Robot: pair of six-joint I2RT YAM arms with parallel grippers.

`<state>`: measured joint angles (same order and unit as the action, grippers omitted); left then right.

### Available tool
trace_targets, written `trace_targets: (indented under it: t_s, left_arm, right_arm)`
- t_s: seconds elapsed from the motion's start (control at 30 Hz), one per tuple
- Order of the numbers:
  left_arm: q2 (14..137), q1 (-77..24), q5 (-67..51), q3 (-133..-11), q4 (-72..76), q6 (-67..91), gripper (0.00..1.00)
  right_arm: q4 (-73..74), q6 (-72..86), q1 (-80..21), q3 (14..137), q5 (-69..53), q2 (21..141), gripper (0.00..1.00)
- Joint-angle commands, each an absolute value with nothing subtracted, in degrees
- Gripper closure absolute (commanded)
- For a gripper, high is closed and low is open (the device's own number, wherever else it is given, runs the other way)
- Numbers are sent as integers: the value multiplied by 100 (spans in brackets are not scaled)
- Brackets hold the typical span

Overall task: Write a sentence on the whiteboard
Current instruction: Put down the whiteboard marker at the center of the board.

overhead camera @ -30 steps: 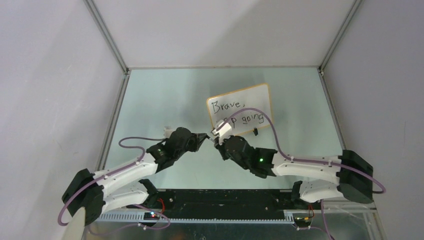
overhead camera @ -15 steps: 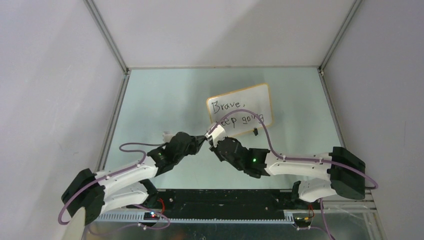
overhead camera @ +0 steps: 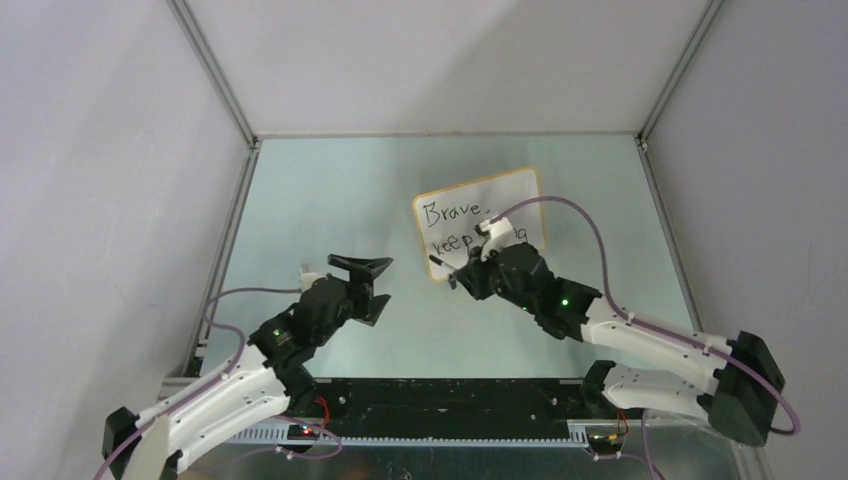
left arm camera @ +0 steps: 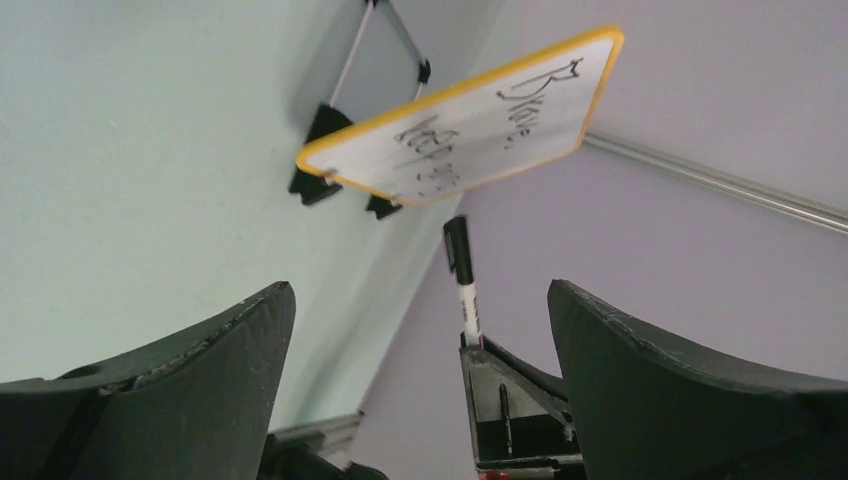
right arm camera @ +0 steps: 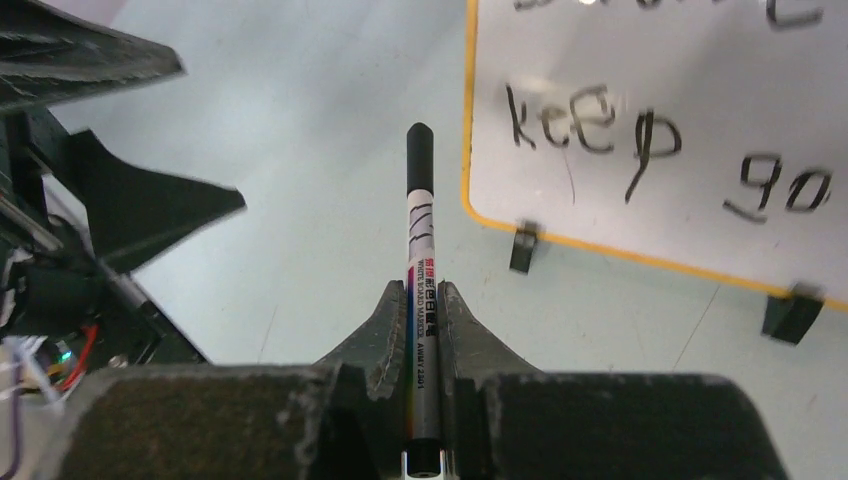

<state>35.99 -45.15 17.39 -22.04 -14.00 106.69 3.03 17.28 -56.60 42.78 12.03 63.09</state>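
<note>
Next, the right gripper goes down and back to the table in front of the clip feet and opens, since the marker's black cap is on.
The whiteboard (overhead camera: 520,195) with its orange-tan frame stands tilted at mid-table. Its black sentence (overhead camera: 455,214) reads "Brave," over "keep", and my right arm hides the later letters. In the right wrist view "keep" and part of "go" show on the whiteboard (right arm camera: 700,90). My right gripper (overhead camera: 462,275) is shut on a marker (right arm camera: 420,215) whose black end points left, just off the board's lower left corner. My left gripper (overhead camera: 372,285) stands open and empty a short way left of that end. In the left wrist view the marker (left arm camera: 463,285) rises between my wide fingers (left arm camera: 200,370), below the whiteboard (left arm camera: 540,90).
Two black clip feet (right arm camera: 522,248) hold the board's lower edge on the pale green table (overhead camera: 320,200). Metal rails (overhead camera: 215,75) and grey walls enclose the table on three sides. A black rail (overhead camera: 440,395) runs along the near edge by the arm bases.
My left gripper has opened and pulled back left, away from the marker's end. My right gripper has swung right with the marker, uncovering "keep" on the board.
</note>
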Motion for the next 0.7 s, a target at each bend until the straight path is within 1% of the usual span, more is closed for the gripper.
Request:
trace_targets:
  t_s: [0.0,0.17,0.23,0.37,0.43,0.47,0.5,0.53,0.57,0.6,0.67]
  left_arm:
    - [3118,-4404,2621,-2522,-2632,9304,1]
    - [3123,-4373,3102,-2922,-2837,7231,1]
    - [3199,-4375,3152,-3002,-2766,6631,0]
    - [3263,-4368,3221,-3028,-2547,5809,1]
    - [3261,-4368,3249,-3016,-2432,5506,1]
    - [3254,-4368,3227,-3015,-2403,5270,1]
    - [3253,-4368,3209,-3019,-2361,5118,1]
    - [3263,-4368,3164,-3044,-2354,4841,1]
    - [3271,-4370,3151,-3073,-2370,4701,1]
    - [3305,-4369,3194,-3152,-2411,4520,1]
    - [3389,-4372,3492,-3336,-2756,4415,1]
  right_arm:
    - [372,2632,-4930,3590,-715,5812,100]
    - [429,3002,-4015,2782,-2369,5367,100]
    - [513,3065,-3780,2569,-2588,5301,100]
    - [599,3146,-3395,2246,-2565,5234,99]
    - [567,3187,-3177,2143,-2578,5241,93]
    - [539,3198,-3105,2113,-2599,5248,79]
    - [538,3197,-2971,2093,-2632,5263,68]
    - [548,3185,-2918,2088,-2639,5259,47]
    - [555,3163,-2835,2089,-2593,5222,34]
    - [618,3155,-2793,2095,-2545,5142,10]
    - [763,3118,-2658,2127,-2386,4960,2]
